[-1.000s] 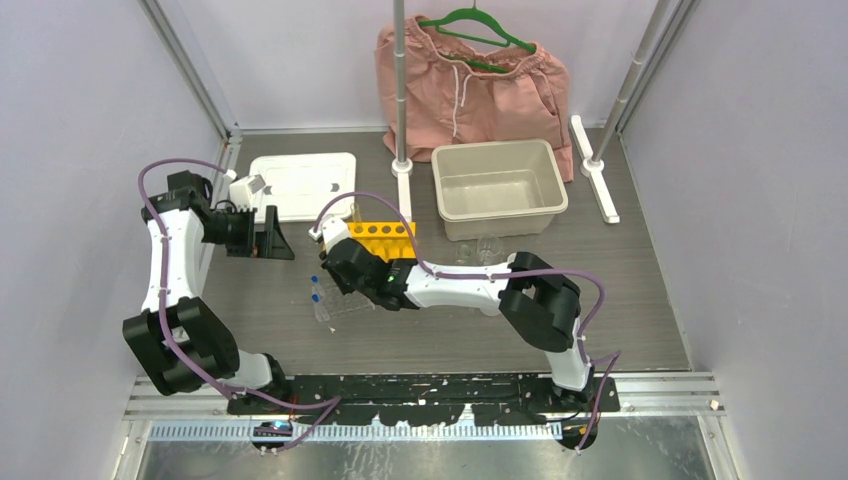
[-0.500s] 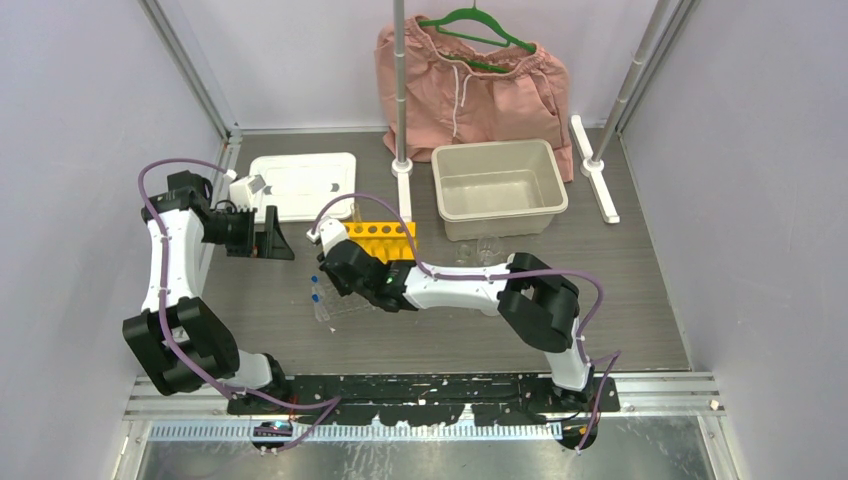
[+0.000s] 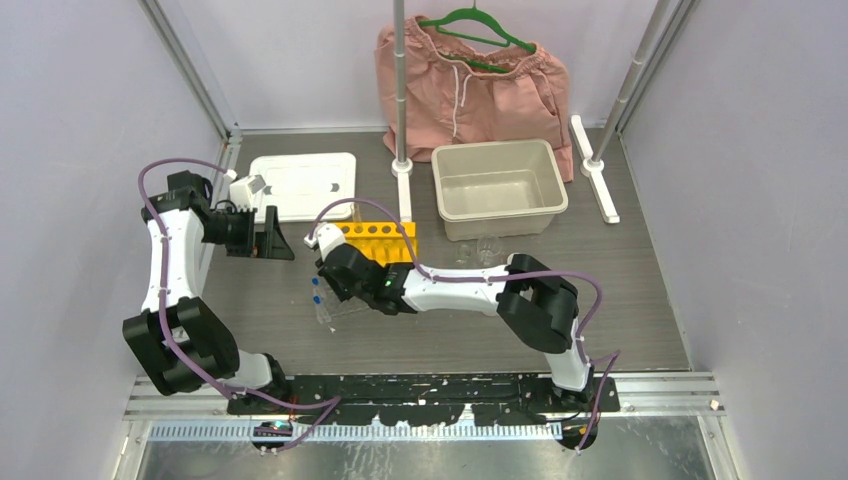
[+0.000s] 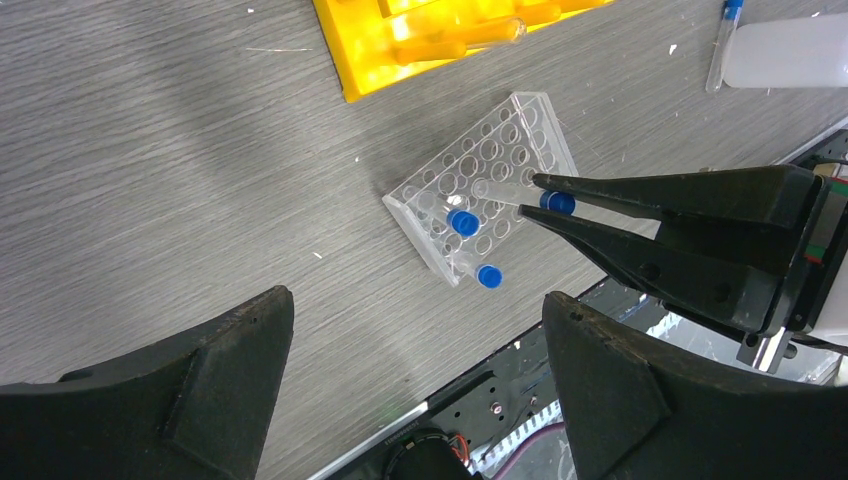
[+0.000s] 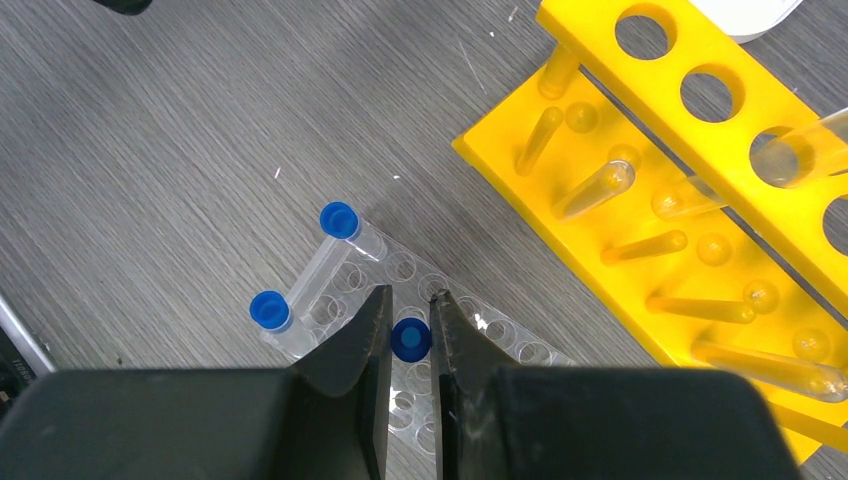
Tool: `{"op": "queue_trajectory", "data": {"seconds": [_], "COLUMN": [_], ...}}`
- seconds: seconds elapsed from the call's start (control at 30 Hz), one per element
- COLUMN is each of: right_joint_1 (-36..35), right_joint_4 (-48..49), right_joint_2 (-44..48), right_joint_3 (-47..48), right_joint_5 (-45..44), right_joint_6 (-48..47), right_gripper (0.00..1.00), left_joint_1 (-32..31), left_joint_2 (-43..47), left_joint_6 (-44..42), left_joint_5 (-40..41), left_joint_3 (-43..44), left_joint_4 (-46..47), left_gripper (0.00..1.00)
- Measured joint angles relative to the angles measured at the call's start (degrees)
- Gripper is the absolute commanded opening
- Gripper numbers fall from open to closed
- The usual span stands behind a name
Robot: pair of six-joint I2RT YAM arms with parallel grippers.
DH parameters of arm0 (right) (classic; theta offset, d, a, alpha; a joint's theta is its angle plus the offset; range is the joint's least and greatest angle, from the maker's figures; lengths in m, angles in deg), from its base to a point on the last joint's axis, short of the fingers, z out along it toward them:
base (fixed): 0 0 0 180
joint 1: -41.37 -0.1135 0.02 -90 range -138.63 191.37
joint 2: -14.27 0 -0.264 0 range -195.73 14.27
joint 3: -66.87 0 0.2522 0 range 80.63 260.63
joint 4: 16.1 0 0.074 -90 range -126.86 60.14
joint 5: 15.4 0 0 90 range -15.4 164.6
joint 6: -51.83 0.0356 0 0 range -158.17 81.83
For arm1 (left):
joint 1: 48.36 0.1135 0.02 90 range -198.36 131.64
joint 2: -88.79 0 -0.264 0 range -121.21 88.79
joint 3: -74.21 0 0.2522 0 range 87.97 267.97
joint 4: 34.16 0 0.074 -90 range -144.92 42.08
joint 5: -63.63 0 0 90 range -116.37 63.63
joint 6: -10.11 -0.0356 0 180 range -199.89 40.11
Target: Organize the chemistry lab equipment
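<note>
My right gripper will next lower the blue-capped tube toward the holed tray (image 5: 500, 335), put it into an open hole (image 5: 410, 317), and then let go of it.
My right gripper (image 5: 411, 322) is shut on a small clear blue-capped tube (image 5: 411, 340) and holds it upright over the holed clear plastic tray (image 5: 500, 335). The left wrist view shows the same grip (image 4: 548, 201) above the tray (image 4: 520, 125). Two more blue-capped tubes (image 5: 339, 219) (image 5: 269, 309) are at the tray's near-left end. The yellow rack (image 3: 385, 238) with clear tubes lies just beyond. My left gripper (image 3: 275, 240) is open and empty, raised at the left. The white squeeze bottle (image 4: 790, 50) lies to the right of the tray. Small clear beakers (image 3: 480, 248) stand in front of the bin.
A beige bin (image 3: 497, 188) stands at the back middle and a flat white lid (image 3: 300, 185) at the back left. Pink shorts (image 3: 470, 85) hang on a green hanger behind a pole stand (image 3: 400, 100).
My right gripper has shifted a little left and nearer with the tube, uncovering more of the yellow rack. The left arm has not moved.
</note>
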Motion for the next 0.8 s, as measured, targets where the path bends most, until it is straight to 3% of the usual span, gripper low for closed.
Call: {"op": "queue_trajectory", "data": {"seconds": [0.17,0.33,0.57,0.67,0.7,0.8], "right_joint_1": [0.00,-0.02,-0.02,-0.02,-0.02,-0.02], "right_joint_4": [0.02,-0.02,0.17,-0.26,-0.92,-4.63], "right_joint_2": [-0.42,-2.21,-2.45,-2.40,-2.23,-0.74], "right_joint_3": [0.00,0.00,-0.02,-0.04,-0.04,-0.04], "right_joint_5": [0.11,0.11,-0.07,-0.66,-1.31,-3.50], "right_joint_6": [-0.07,-0.31,-0.83,-0.72,-0.48,0.44], "right_gripper": [0.01,0.15,0.53,0.82,0.96,1.00], "left_joint_1": [0.02,0.07,0.26,0.28,0.28,0.28], "left_joint_2": [0.00,0.00,0.00,0.00,0.00,0.00], "left_joint_6": [0.00,-0.04,-0.63,-0.83,-0.83,-1.01], "left_joint_5": [0.00,0.02,0.09,0.28,0.37,0.46], "left_joint_3": [0.00,0.00,0.00,0.00,0.00,0.02], "left_joint_4": [0.00,-0.02,-0.02,-0.02,-0.02,-0.09], "left_gripper": [0.94,0.94,0.94,0.94,0.94,0.94]}}
